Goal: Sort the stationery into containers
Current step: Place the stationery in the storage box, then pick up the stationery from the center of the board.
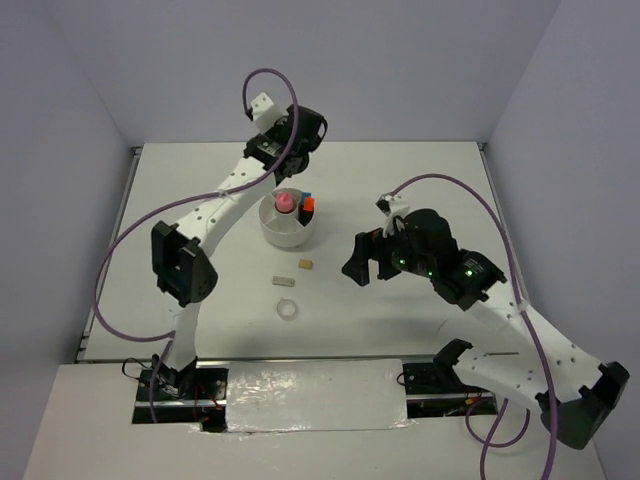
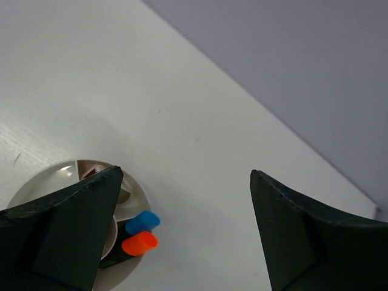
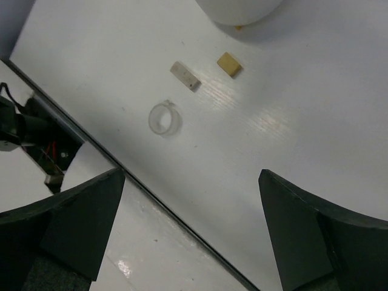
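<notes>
Next, my left gripper moves back past the tub and down onto the paler eraser (image 1: 283, 281), which lies loose below the gripper, nearer my base and outside the tub.
The round white tub (image 1: 288, 232) stands mid-table. Inside it are a pink tube (image 1: 284, 202) and markers with an orange cap (image 1: 310, 206) and a blue one. My left gripper (image 1: 290, 158) hovers over the tub's far side, open and holding nothing. In the left wrist view the open left gripper (image 2: 185, 171) frames bare table, with the tub's rim (image 2: 134, 189), a blue cap (image 2: 143, 221) and an orange cap (image 2: 139, 243) at lower left. My right gripper (image 1: 370, 270) hangs open to the right of the tub. On the table lie a tan eraser (image 3: 230, 63), a paler eraser (image 3: 185, 76) and a clear tape ring (image 3: 164, 118).
The table's near edge, a dark seam (image 3: 151, 194), runs diagonally under the right gripper (image 3: 191, 172). Purple cables loop from both arms. The back wall (image 2: 315, 73) rises just beyond the tub. Cabling and electronics (image 3: 36, 130) sit below the front edge.
</notes>
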